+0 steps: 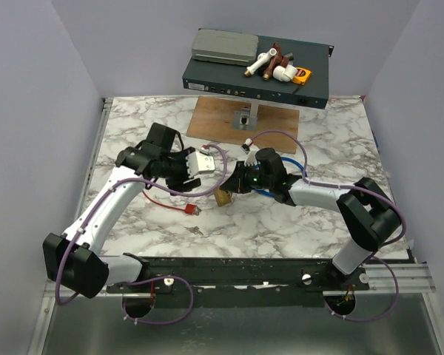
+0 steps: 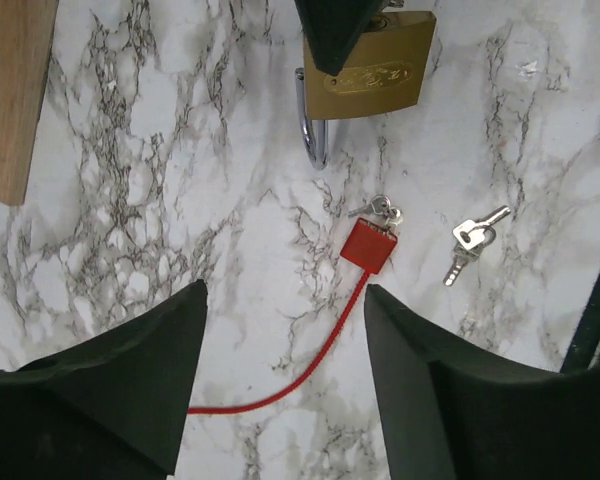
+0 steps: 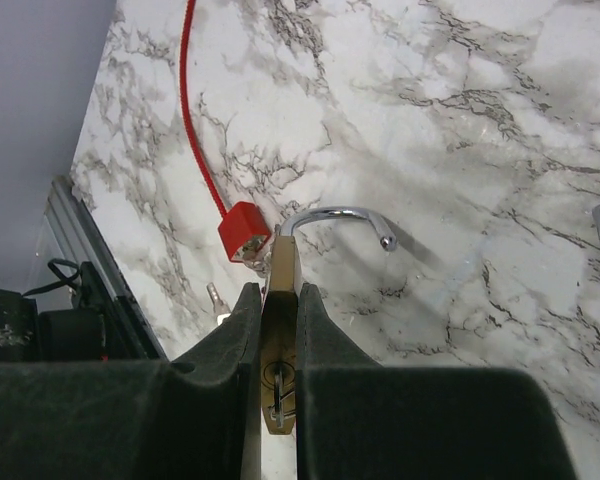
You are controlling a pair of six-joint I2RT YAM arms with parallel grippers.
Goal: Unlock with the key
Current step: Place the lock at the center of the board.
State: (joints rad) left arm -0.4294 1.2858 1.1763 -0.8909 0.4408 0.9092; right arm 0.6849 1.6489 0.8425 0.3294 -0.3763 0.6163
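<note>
My right gripper lowers the brass padlock until it meets the bare marble beside the red cable lock next, then releases it, since its silver shackle already stands open.
A brass padlock is held on edge between my right gripper's fingers, low over the marble. In the right wrist view the padlock has its silver shackle swung open, and a key sits in the keyhole. My right gripper is shut on the lock body. My left gripper hovers just left of it, open and empty. The left wrist view shows the padlock, a red cable lock with a red cord, and a loose pair of keys on the table.
A wooden board with a metal fitting lies behind. A dark box at the back carries a grey case, pipe fittings and a tape measure. The red cord trails left on the marble. A blue cable lies under the right arm.
</note>
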